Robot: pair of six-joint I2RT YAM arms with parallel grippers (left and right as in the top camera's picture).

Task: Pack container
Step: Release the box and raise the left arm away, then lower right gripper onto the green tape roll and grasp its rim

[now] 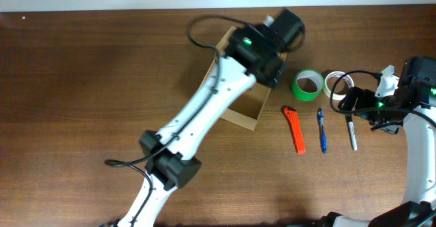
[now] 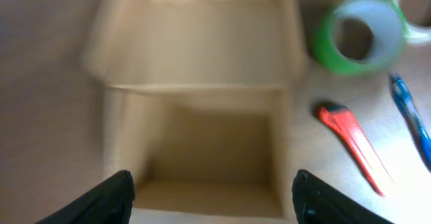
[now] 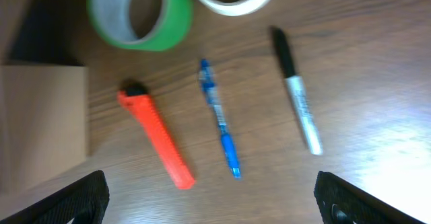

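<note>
The right gripper should first move outward and down to reach the green tape roll's side (image 1: 321,84) (image 3: 173,10) next to the white tape roll, because the open center of the green tape roll leaves room for a finger.
The container (image 1: 246,111) is a tan cardboard box, mostly hidden under my left arm (image 1: 225,84) in the overhead view. The left wrist view looks straight down into it: its walls (image 2: 121,130) surround a bare floor, and the flap lid (image 2: 195,42) lies folded back on the far side. My left gripper (image 2: 213,180) hangs open over the box's near rim with nothing between its fingers. At the right, my right gripper (image 3: 210,183) stands wide open above the table, near the loose items and holding nothing.
Right of the box lie a green tape roll (image 1: 308,84), a white tape roll (image 1: 336,84), an orange box cutter (image 1: 294,129), a blue pen (image 1: 321,130) and a black marker (image 1: 351,131). The right arm (image 1: 415,97) reaches in from the right edge.
</note>
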